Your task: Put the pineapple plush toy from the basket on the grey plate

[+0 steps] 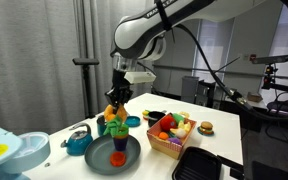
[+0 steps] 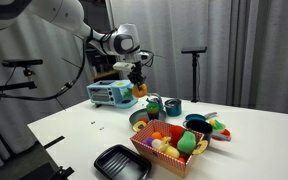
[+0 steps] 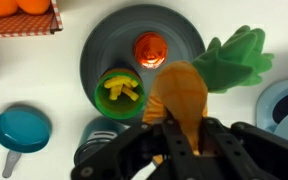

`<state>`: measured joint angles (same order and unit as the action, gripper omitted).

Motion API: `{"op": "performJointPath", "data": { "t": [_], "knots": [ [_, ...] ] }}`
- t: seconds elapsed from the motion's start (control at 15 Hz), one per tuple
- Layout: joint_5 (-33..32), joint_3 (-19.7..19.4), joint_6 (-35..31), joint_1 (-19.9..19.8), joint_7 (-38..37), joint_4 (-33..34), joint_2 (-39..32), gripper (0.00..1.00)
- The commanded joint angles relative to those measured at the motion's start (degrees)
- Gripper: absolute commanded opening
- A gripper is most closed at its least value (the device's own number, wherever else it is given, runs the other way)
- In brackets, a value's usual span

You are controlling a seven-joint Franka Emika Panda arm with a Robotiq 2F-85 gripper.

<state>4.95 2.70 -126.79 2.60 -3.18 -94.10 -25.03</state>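
Note:
The gripper should next shift left in the wrist view, farther over the grey plate's middle [image 3: 127,58], and let go of the pineapple, because its leafy tuft [image 3: 234,58] hangs over the plate's rim.
My gripper [image 3: 182,125] is shut on the pineapple plush toy [image 3: 179,90], a yellow-orange oval with a green leafy tuft [image 3: 234,58]. It holds the toy in the air over the near edge of the grey plate [image 3: 179,28]. In both exterior views the gripper [image 1: 117,98] [image 2: 137,78] hangs with the toy [image 1: 112,113] [image 2: 140,90] just above the plate [image 1: 99,155]. The red-and-white checkered box [image 1: 162,146] [image 2: 156,161] stands apart from the plate and holds several other plush fruits. Its corner shows in the wrist view [image 3: 24,26].
On the plate lie a red-orange round toy [image 3: 149,48] and a green cup of yellow sticks [image 3: 121,88]. A small teal pan [image 3: 21,128] sits beside the plate. A black tray [image 1: 199,165] lies by the box. A toaster oven [image 2: 109,93] stands nearby.

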Motion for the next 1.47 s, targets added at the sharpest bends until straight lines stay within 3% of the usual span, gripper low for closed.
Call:
{"op": "performJointPath", "data": {
  "t": [0.0, 0.27, 0.33, 0.4, 0.47, 0.6, 0.67, 0.8, 1.27, 1.4],
  "knots": [
    [0.40, 1.14, 5.94, -0.76, 5.77, 3.52, -1.45, 0.04],
    [-0.32, 0.75, 7.05, -0.33, 6.46, 3.82, -1.59, 0.04],
    [-0.94, 0.31, 5.65, 0.01, 5.34, 3.43, -1.59, 0.30],
    [-1.37, 0.07, 4.65, 0.18, 4.69, 3.20, -1.62, 0.05],
    [-1.70, -0.38, 4.15, -0.17, 4.49, 3.16, -1.41, 0.07],
    [-1.80, -0.82, 3.57, -0.35, 3.87, 3.16, -1.32, 0.02],
    [-1.69, -1.13, 3.84, -0.57, 3.68, 3.30, -1.23, 0.40],
    [-1.64, -1.59, 4.29, -0.82, 3.42, 3.65, -1.27, 0.43],
    [-1.35, -2.23, 4.94, -0.92, 1.24, 3.87, -1.25, 0.96],
    [-1.28, -2.24, 5.00, -0.90, 0.55, 3.88, -1.24, 1.00]
  ]
}}
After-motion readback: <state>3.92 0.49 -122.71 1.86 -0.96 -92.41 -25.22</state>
